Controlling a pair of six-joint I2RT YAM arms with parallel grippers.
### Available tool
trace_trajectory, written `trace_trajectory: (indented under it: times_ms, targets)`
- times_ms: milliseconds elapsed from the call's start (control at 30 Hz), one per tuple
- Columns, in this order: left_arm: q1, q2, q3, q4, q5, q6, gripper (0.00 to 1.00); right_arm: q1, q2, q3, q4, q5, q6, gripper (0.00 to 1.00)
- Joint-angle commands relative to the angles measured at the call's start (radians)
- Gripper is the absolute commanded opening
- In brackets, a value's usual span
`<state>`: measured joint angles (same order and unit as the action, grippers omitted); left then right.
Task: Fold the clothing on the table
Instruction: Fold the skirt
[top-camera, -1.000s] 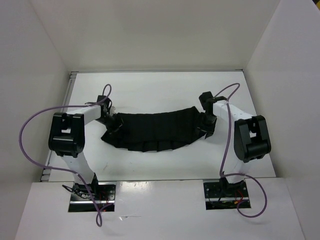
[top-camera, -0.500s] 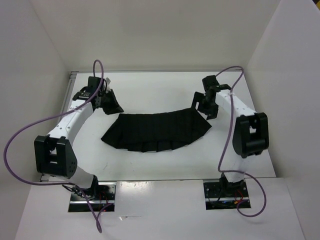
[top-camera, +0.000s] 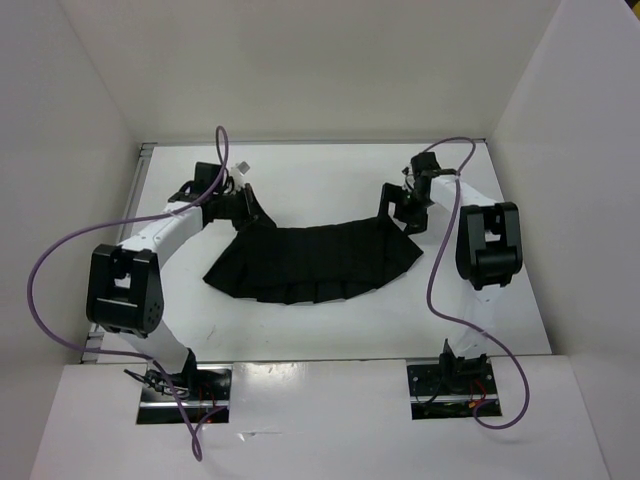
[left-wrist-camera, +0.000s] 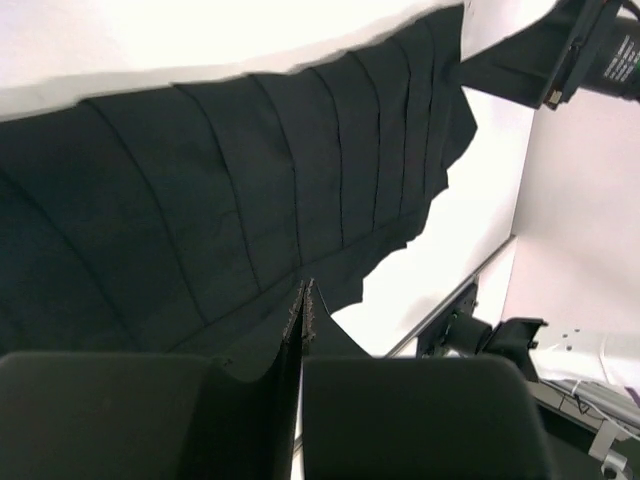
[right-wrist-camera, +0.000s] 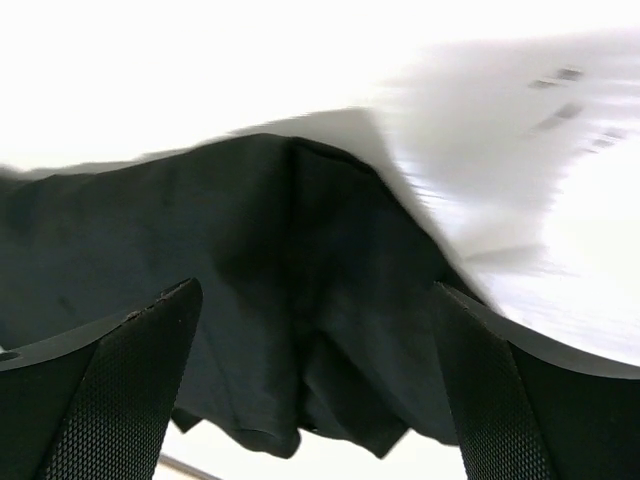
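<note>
The garment's far corner already shows between the open fingers, so next I need to pull my right gripper back a little onto the peak's raised fold (top-camera: 387, 232) (right-wrist-camera: 292, 240) and close it.
The clothing (top-camera: 310, 262) is a black pleated garment lying in a shallow arc on the white table (top-camera: 300, 175). My left gripper (top-camera: 248, 212) sits at its far left corner. In the left wrist view its fingertips (left-wrist-camera: 303, 290) are pressed together over the pleats (left-wrist-camera: 200, 200), and I see no fabric between them. My right gripper (top-camera: 402, 215) hovers at the far right corner. In the right wrist view it (right-wrist-camera: 315, 330) is wide open, one finger (right-wrist-camera: 130, 380) on each side of the garment's corner (right-wrist-camera: 300, 280), with nothing held.
White walls (top-camera: 90, 120) close in the table on the left, back and right. A thin metal edge (top-camera: 140, 200) runs along the table's left side. Purple cables (top-camera: 50, 260) loop off both arms. The right arm (left-wrist-camera: 590, 50) shows in the left wrist view.
A second ago both grippers were at the garment's ends, then they drew away. Now both have come back to its far corners. The left jaws closed and the right opened wide.
</note>
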<state>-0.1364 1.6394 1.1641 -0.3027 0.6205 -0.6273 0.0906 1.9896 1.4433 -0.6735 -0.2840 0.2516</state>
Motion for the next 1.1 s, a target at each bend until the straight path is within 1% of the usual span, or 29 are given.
trace_trajectory:
  times_ms: [0, 33, 133, 267, 333, 367, 400, 433, 467, 533, 567, 600, 633, 767, 900, 933, 1033, 1067]
  targets:
    - [-0.021, 0.011, -0.004, 0.06, 0.054, 0.024, 0.0, -0.003, 0.025, -0.03, 0.063, -0.11, -0.022, 0.97]
    - [-0.022, 0.025, -0.004, 0.06, 0.054, 0.024, 0.0, 0.006, 0.034, -0.047, 0.063, -0.145, -0.021, 0.96]
    - [-0.043, 0.052, 0.005, 0.06, 0.054, 0.024, 0.0, 0.03, 0.034, -0.129, 0.089, -0.167, 0.005, 0.95]
    - [-0.087, 0.062, 0.023, 0.06, 0.065, 0.035, 0.0, 0.04, 0.011, -0.196, 0.107, -0.202, 0.029, 0.89]
    - [-0.1, 0.08, 0.023, 0.069, 0.065, 0.035, 0.0, 0.049, 0.011, -0.196, 0.107, -0.228, 0.029, 0.79]
    - [-0.115, 0.08, 0.035, 0.07, 0.065, 0.035, 0.0, 0.049, 0.011, -0.196, 0.107, -0.25, 0.029, 0.72]
    - [-0.126, 0.094, 0.035, 0.07, 0.065, 0.035, 0.0, 0.049, 0.011, -0.196, 0.107, -0.263, 0.029, 0.58]
    - [-0.126, 0.108, 0.046, 0.07, 0.074, 0.035, 0.0, 0.049, 0.011, -0.196, 0.107, -0.279, 0.029, 0.5]
    - [-0.14, 0.108, 0.057, 0.059, 0.085, 0.044, 0.0, 0.049, 0.02, -0.205, 0.107, -0.288, 0.029, 0.34]
    - [-0.164, 0.128, 0.077, 0.048, 0.085, 0.066, 0.0, 0.049, 0.006, -0.215, 0.107, -0.274, 0.04, 0.19]
    - [-0.173, 0.128, 0.088, 0.048, 0.085, 0.075, 0.0, 0.049, -0.006, -0.215, 0.107, -0.265, 0.04, 0.12]
    - [-0.173, 0.138, 0.115, 0.027, 0.085, 0.075, 0.0, 0.049, -0.006, -0.215, 0.107, -0.265, 0.04, 0.07]
    - [-0.199, 0.148, 0.132, 0.017, 0.085, 0.089, 0.0, 0.049, -0.015, -0.215, 0.107, -0.251, 0.049, 0.01]
    - [-0.229, 0.204, 0.198, -0.015, 0.052, 0.101, 0.0, 0.058, -0.025, -0.215, 0.107, -0.239, 0.049, 0.0]
    - [-0.253, 0.258, 0.219, -0.024, -0.037, 0.058, 0.0, 0.058, -0.035, -0.215, 0.107, -0.23, 0.049, 0.0]
    - [-0.265, 0.269, 0.229, -0.045, -0.12, 0.058, 0.0, 0.058, -0.035, -0.215, 0.107, -0.23, 0.049, 0.0]
    - [-0.278, 0.312, 0.27, -0.108, -0.23, 0.046, 0.0, 0.058, -0.058, -0.215, 0.107, -0.23, 0.049, 0.0]
    - [-0.29, 0.324, 0.27, -0.121, -0.248, 0.046, 0.0, 0.058, -0.058, -0.215, 0.107, -0.23, 0.049, 0.0]
